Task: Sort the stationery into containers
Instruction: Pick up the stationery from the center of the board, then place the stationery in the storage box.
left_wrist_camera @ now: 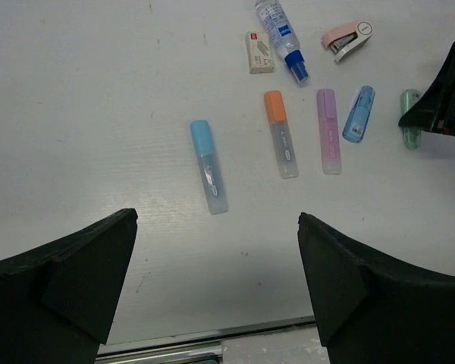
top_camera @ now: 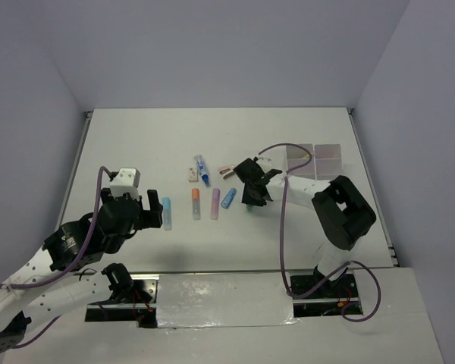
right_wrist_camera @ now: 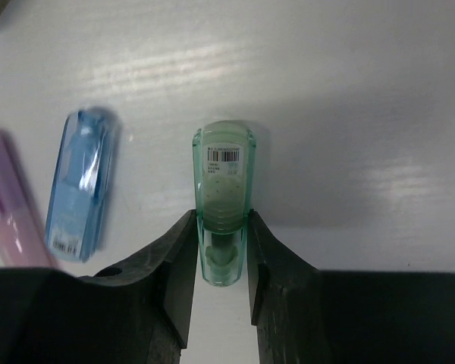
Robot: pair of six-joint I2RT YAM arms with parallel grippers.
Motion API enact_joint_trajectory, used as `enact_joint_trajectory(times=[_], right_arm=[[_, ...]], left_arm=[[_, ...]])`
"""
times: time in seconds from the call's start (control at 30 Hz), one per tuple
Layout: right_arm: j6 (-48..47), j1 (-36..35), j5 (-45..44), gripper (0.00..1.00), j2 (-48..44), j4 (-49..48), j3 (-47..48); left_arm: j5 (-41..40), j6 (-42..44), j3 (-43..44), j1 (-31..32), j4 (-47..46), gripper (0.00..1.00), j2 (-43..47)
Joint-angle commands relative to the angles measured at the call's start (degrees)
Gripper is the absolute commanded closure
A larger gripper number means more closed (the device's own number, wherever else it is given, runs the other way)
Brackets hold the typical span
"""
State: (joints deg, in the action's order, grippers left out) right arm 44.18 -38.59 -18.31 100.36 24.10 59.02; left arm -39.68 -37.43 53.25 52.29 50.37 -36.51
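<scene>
I will lift the green case outward with my right gripper, to its right in the top view, and release it over the containers' empty far corner section.
The stationery lies in a loose row mid-table: a light blue marker [top_camera: 166,212] [left_wrist_camera: 209,167], an orange marker [top_camera: 196,203] [left_wrist_camera: 280,144], a purple marker [top_camera: 214,203] [left_wrist_camera: 328,141], a small blue case [top_camera: 228,198] [right_wrist_camera: 80,186], a blue-white tube [top_camera: 202,170] and a small eraser [top_camera: 191,175]. My right gripper [top_camera: 252,199] [right_wrist_camera: 221,220] is down on the table, shut on a translucent green case [right_wrist_camera: 224,197], one finger pressed against each side. My left gripper [left_wrist_camera: 216,288] hovers open near the light blue marker, holding nothing. The containers [top_camera: 315,161] sit at the back right.
A pink stapler-like item [top_camera: 227,171] [left_wrist_camera: 347,39] lies beside the tube. The right arm's purple cable [top_camera: 284,220] loops over the table. A metal strip [left_wrist_camera: 212,337] marks the table's near edge.
</scene>
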Motion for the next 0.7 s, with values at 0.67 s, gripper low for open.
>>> enact_joint_trajectory(times=[0.67], right_arm=[[20.41,38.15,-7.97,0.94,-40.16,1.13,-6.3]], left_arm=[[0.75,1.66,0.71,0.0,-2.29,0.01,1.36]])
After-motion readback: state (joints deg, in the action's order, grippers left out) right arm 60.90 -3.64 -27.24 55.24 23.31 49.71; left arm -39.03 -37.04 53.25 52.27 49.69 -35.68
